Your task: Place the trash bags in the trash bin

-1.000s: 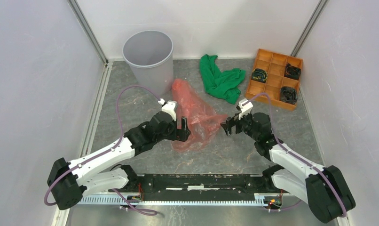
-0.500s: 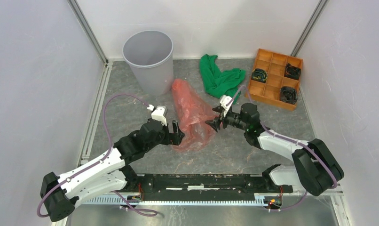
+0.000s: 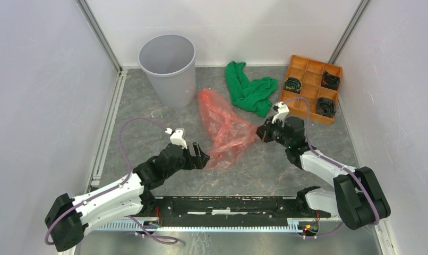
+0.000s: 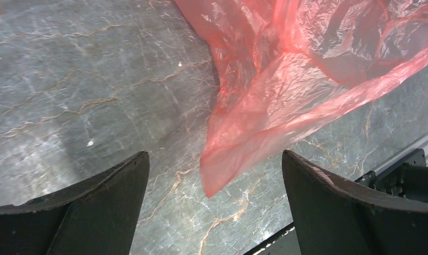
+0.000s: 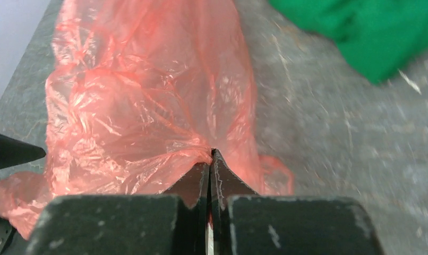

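The bag's near corner (image 3: 210, 164) (image 4: 219, 168) points between the open fingers of my left gripper, so next I will move that gripper to the right in the top view and close it on the corner.
The red-orange trash bag (image 3: 225, 127) lies crumpled on the grey table between the two arms, also filling the right wrist view (image 5: 148, 106) and the left wrist view (image 4: 286, 74). My right gripper (image 3: 260, 131) (image 5: 210, 156) is shut on the bag's right edge, film pinched between its fingers. My left gripper (image 3: 198, 154) (image 4: 214, 175) stands open just short of the bag's near corner, touching nothing. The light-grey trash bin (image 3: 168, 69) stands upright at the back left, apart from the bag.
A green cloth (image 3: 248, 90) (image 5: 371, 32) lies behind the bag's right side. An orange compartment tray (image 3: 309, 87) with black items sits at the back right. A black rail (image 3: 228, 204) runs along the near edge, between the arm bases.
My right gripper closed on the bag's right edge and drew it slightly rightward. My left arm pulled back toward the near edge, staying open.
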Tool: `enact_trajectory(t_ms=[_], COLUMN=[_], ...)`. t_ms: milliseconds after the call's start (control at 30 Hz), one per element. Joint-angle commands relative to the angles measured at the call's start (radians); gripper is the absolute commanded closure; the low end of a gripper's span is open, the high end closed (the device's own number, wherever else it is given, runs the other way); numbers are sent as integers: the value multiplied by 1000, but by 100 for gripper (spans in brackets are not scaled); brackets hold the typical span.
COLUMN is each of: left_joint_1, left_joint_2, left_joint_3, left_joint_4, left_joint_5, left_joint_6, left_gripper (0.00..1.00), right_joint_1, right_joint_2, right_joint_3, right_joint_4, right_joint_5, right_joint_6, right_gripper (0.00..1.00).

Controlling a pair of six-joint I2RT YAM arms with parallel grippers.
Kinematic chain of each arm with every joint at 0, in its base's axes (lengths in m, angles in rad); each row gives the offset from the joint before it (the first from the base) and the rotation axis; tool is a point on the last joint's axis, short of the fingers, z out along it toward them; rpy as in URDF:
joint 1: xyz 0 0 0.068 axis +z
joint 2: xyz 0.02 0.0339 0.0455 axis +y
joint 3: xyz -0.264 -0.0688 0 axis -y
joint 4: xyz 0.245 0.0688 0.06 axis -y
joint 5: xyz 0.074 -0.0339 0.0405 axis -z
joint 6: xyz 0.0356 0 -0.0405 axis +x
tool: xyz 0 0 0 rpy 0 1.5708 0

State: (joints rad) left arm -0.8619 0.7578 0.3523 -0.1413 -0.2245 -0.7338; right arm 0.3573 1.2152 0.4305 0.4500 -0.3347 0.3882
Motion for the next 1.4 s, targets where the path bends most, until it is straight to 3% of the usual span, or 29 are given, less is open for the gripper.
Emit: enact_trajectory(t_ms=[0,133,200,300,333,367,433,567,633,733,800,933,1033,1200,1367], left_joint_1=[-5,-5,-5,-4,0,4,15,22,21,20,20,20,21,21,22], left_joint_2=[85,200,263,341,362,382,412,463,476,421,345,215,191,118,-77], left_joint_3=[-13,9,48,127,174,240,409,832,1036,1169,1111,820,590,313,324], left_joint_4=[205,284,307,268,239,194,82,-83,-140,-122,-60,-21,-116,-247,-268], left_joint_5=[64,107,121,83,68,51,3,-60,-40,49,76,-14,-90,-61,-21], left_joint_6=[-26,-11,0,24,42,70,151,342,400,428,416,337,224,64,48], left_gripper=[0,2,11,37,59,73,87,97,98,98,98,98,98,98,98], right_joint_1=[-90,-106,-106,-107,-107,-106,-106,-104,-97,-93,-92,-92,-93,-91,-89], right_joint_2=[-26,-28,-39,-53,-58,-61,-77,-128,-187,-322,-424,-575,-565,-500,-549], right_joint_3=[-64,-59,-55,1,34,86,199,512,652,739,688,447,268,113,169], right_joint_4=[18,11,3,-97,-142,-209,-312,-532,-608,-600,-530,-419,-490,-607,-670], right_joint_5=[-85,-137,-134,-92,-70,-52,-17,7,0,-37,-55,-85,-97,-220,-276], right_joint_6=[118,96,85,28,7,-22,-71,-156,-189,-226,-232,-218,-217,-239,-244], right_gripper=[100,100,100,100,100,100,100,100,100,100,99,99,99,99,99])
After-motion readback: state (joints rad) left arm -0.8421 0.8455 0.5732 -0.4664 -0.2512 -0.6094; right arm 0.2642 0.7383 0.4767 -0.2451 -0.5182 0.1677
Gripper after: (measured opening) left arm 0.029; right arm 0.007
